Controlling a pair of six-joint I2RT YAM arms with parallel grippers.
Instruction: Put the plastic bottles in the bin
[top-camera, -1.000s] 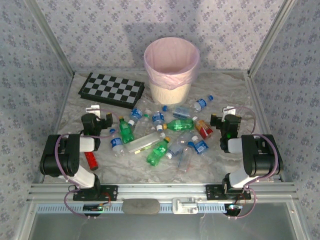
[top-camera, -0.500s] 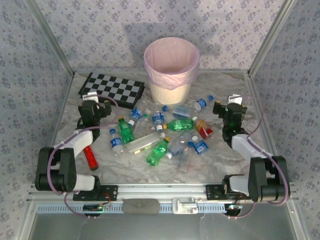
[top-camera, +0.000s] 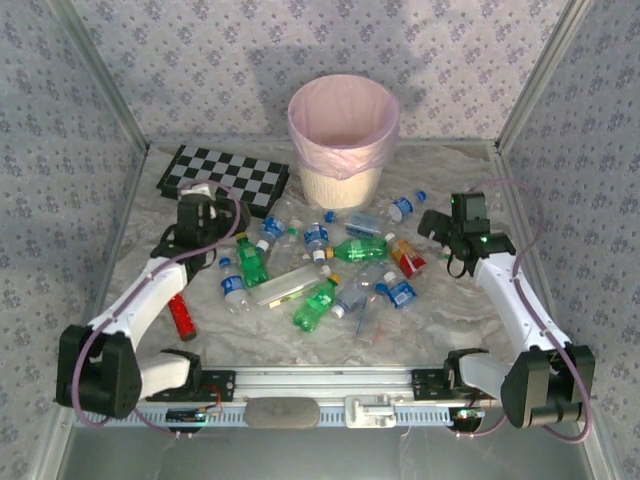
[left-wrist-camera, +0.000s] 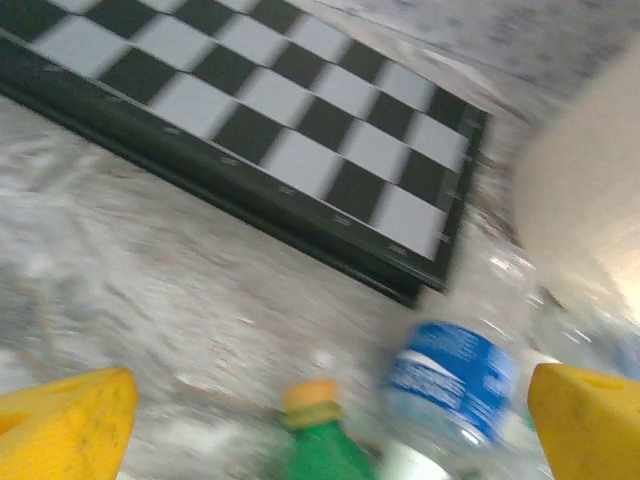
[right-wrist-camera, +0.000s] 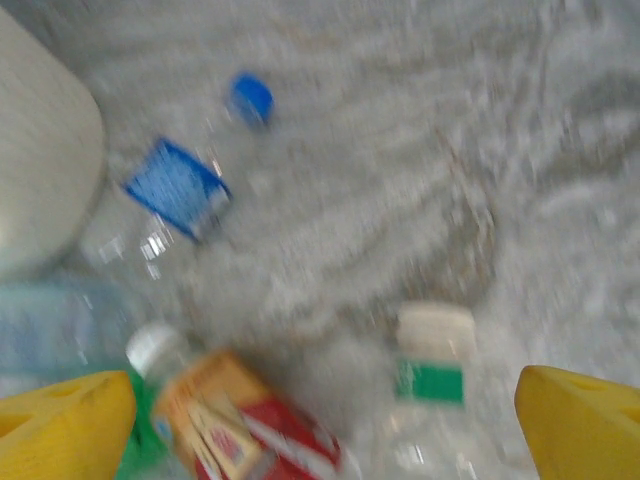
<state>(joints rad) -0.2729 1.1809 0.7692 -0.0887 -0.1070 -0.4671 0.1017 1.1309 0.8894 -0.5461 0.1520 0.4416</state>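
The right gripper draws back and down onto the green-labelled clear bottle below it toward my base next, since bare tabletop beside the bottle leaves finger room.
Several plastic bottles (top-camera: 330, 265) lie in a heap mid-table: clear ones with blue labels, green ones and a red-orange labelled one (top-camera: 408, 257). The bin (top-camera: 343, 150), cream with a pink liner, stands behind them. My left gripper (top-camera: 222, 222) hovers open at the heap's left edge. Its wrist view shows a green bottle (left-wrist-camera: 325, 455) with an orange cap low between the fingers (left-wrist-camera: 60, 430), and a blue-labelled bottle (left-wrist-camera: 450, 385) beside it. My right gripper (top-camera: 442, 235) hovers open at the heap's right edge, over the red-orange bottle (right-wrist-camera: 240, 425) and a green-labelled clear bottle (right-wrist-camera: 432, 385).
A black-and-white checkerboard (top-camera: 222, 178) lies at the back left, close behind the left gripper. A small red object (top-camera: 181, 315) lies under the left arm. Patterned walls and metal posts close in the sides. The bin's cream wall (right-wrist-camera: 40, 170) appears at the right wrist view's left edge.
Both arms have unfolded and reached away from their bases toward the bottle heap. The left gripper moved far and right, the right gripper far. Both stayed open.
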